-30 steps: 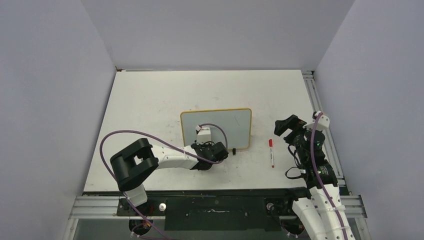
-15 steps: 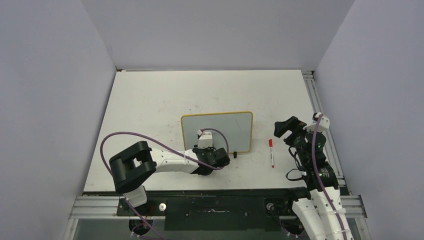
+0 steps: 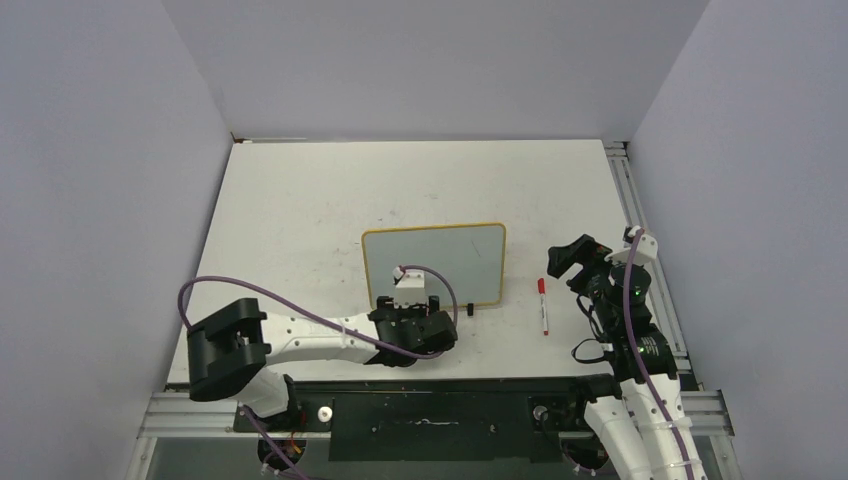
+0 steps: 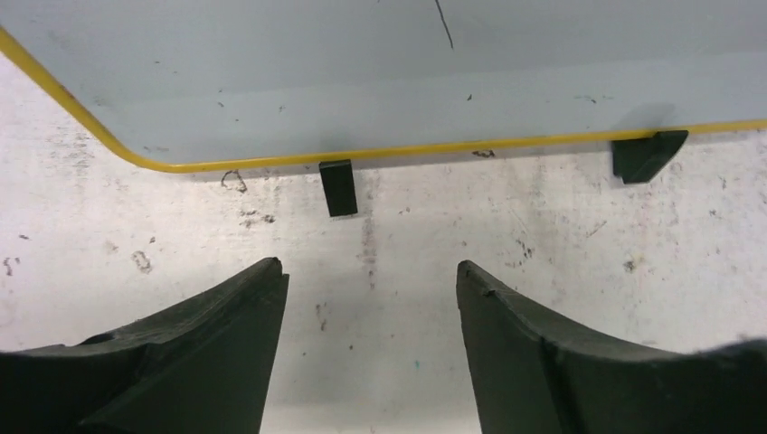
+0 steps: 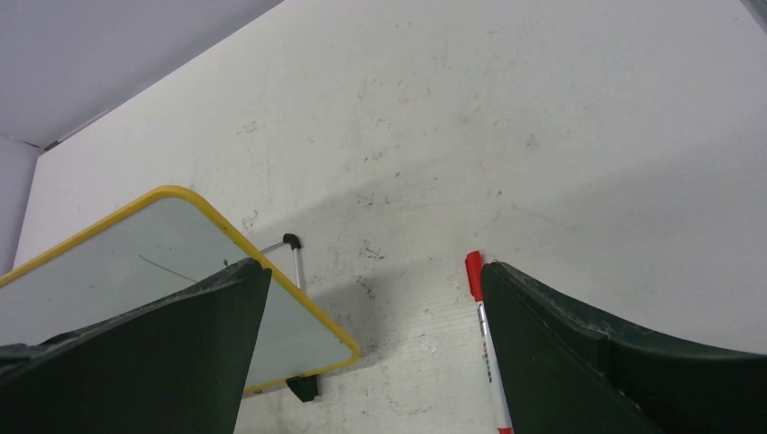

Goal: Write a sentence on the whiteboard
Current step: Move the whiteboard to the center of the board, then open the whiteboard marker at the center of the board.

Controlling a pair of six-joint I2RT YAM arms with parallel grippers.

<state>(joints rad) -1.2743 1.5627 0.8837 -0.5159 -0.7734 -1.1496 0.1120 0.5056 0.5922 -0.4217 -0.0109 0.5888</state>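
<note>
The marker's white body (image 3: 544, 313) (image 5: 491, 357) is below my open fingers and closer to the near edge of the table. I need to move my right gripper down and back onto it next.
The whiteboard (image 3: 434, 262), yellow-framed, stands tilted at the middle of the table on small black feet (image 4: 339, 187). Its lower edge runs across the left wrist view (image 4: 271, 99), and its right corner shows in the right wrist view (image 5: 136, 262). The sentence is out of view: the board face carries only a thin dark stroke (image 4: 443, 23). My left gripper (image 3: 408, 304) (image 4: 366, 271) is open and empty, just short of the board's bottom edge. A red-capped marker (image 3: 543, 305) (image 5: 473, 273) lies on the table right of the board. My right gripper (image 3: 568, 258) (image 5: 373, 267) hangs open above it.
The board's wire back stand (image 5: 294, 262) pokes out behind its right corner. An aluminium rail (image 3: 650, 250) runs along the table's right side. Grey walls close in on the left, back and right. The table's near edge sits just behind the left gripper.
My left gripper has opened and drawn back from the board's lower edge toward the near side, its arm swinging left. The board settled slightly. The right arm and marker have not moved.
</note>
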